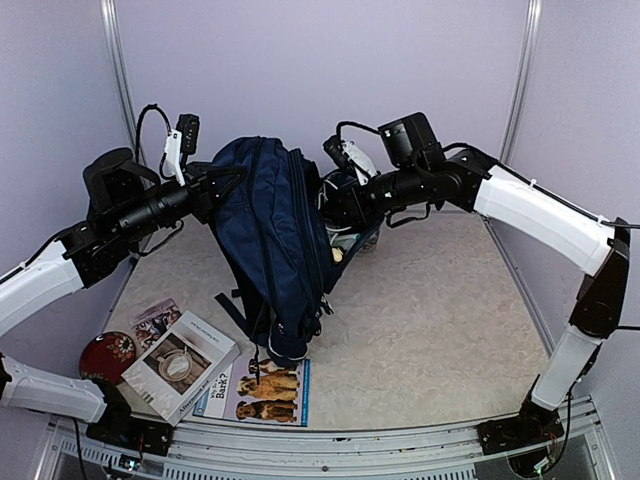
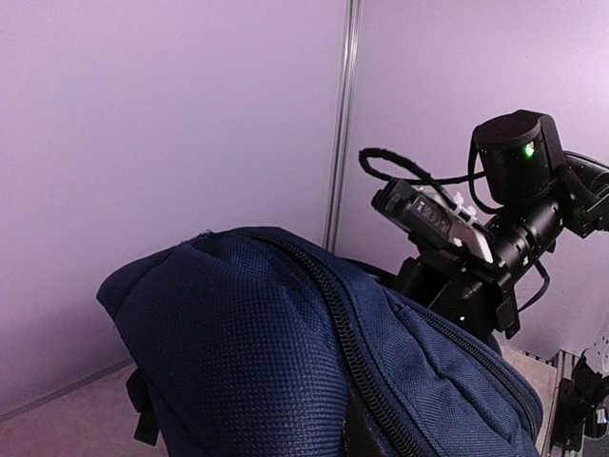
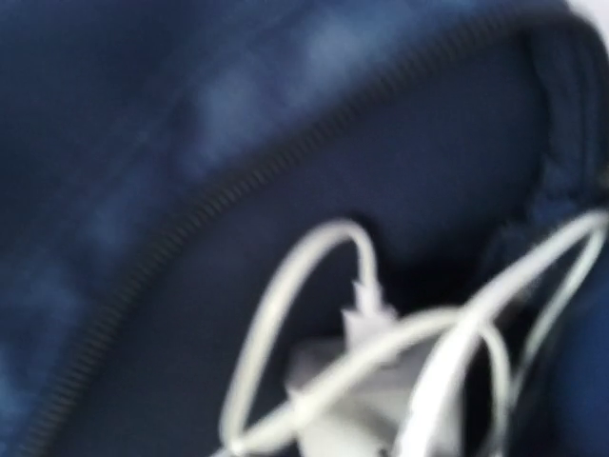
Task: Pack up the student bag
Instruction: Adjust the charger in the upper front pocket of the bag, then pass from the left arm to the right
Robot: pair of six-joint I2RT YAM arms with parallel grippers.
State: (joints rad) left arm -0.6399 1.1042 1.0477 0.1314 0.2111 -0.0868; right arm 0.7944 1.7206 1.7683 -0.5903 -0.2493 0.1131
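I need my left gripper to keep holding the bag until my right gripper has the edge of the open front pocket, and only then let go, since the charger is already in that pocket.
The student bag [image 1: 275, 240] is navy blue and stands upright in mid-table, its top held up. My left gripper [image 1: 222, 186] pinches the fabric at the bag's upper left edge. In the left wrist view the bag [image 2: 266, 352] and its zip fill the bottom and hide my fingers. My right gripper [image 1: 335, 208] is at the bag's right side, by its opening. The blurred right wrist view shows a white charger [image 3: 352, 400] with looped white cable [image 3: 285, 286] right at the jaws, in front of the bag's dark inside [image 3: 190, 143]. The fingers are hidden.
At the front left lie a white book [image 1: 180, 365], a book with dogs on its cover [image 1: 262, 388], a magazine [image 1: 152, 320] and a red round tin [image 1: 108, 352]. The bag's straps [image 1: 240, 310] hang to the table. The right arm's wrist [image 2: 457, 248] shows beyond the bag.
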